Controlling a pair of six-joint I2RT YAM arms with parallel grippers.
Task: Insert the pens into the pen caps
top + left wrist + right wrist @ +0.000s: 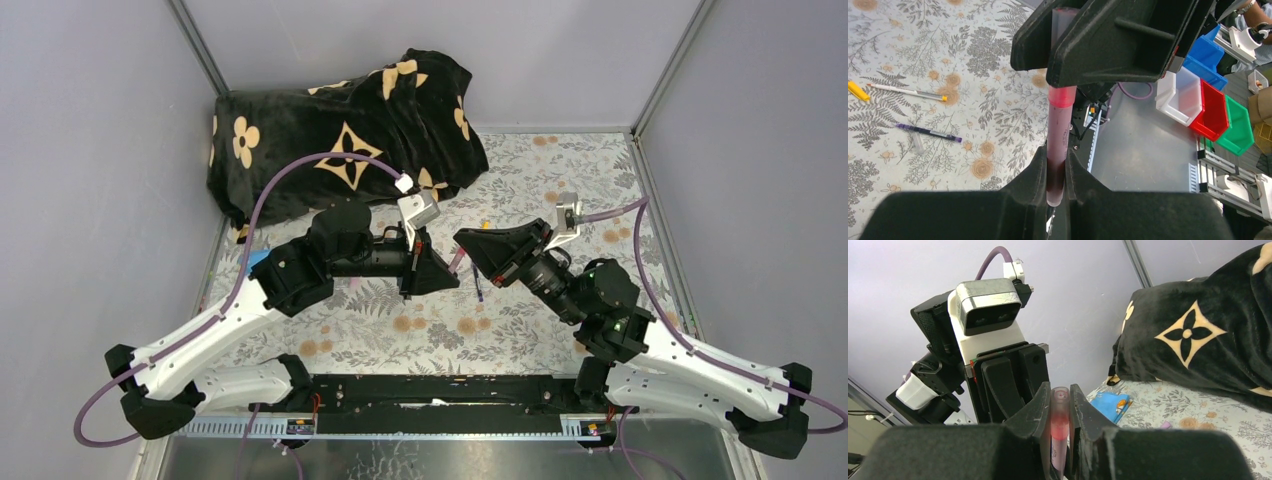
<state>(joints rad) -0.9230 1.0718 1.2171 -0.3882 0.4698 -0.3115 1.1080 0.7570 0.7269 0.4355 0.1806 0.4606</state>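
Note:
My left gripper will move away from the right gripper and down, and it will let go of the pink pen (456, 262) on the tabletop (377, 293) beside the lilac cap, with the pen capped.
My left gripper (1056, 162) is shut on the lower barrel of the pink pen (1058, 135). My right gripper (1060, 396) is shut on the translucent pink pen cap (1060, 412), and the pen's end sits inside it. In the top view the two grippers meet tip to tip above the table's middle, left gripper (445, 275), right gripper (464, 243), with the pink pen (456, 262) between them. On the table lie a white pen (908, 91), a dark blue pen (928, 132), a yellow cap (858, 91), a clear cap (918, 143) and a lilac capped pen (1166, 425).
A black blanket with tan flowers (340, 130) is heaped at the back left. A blue flat card (1108, 406) lies near it. Blue, white, red and green bins (1208, 95) stand beyond the table's near edge. Grey walls close in the floral-patterned table (560, 170).

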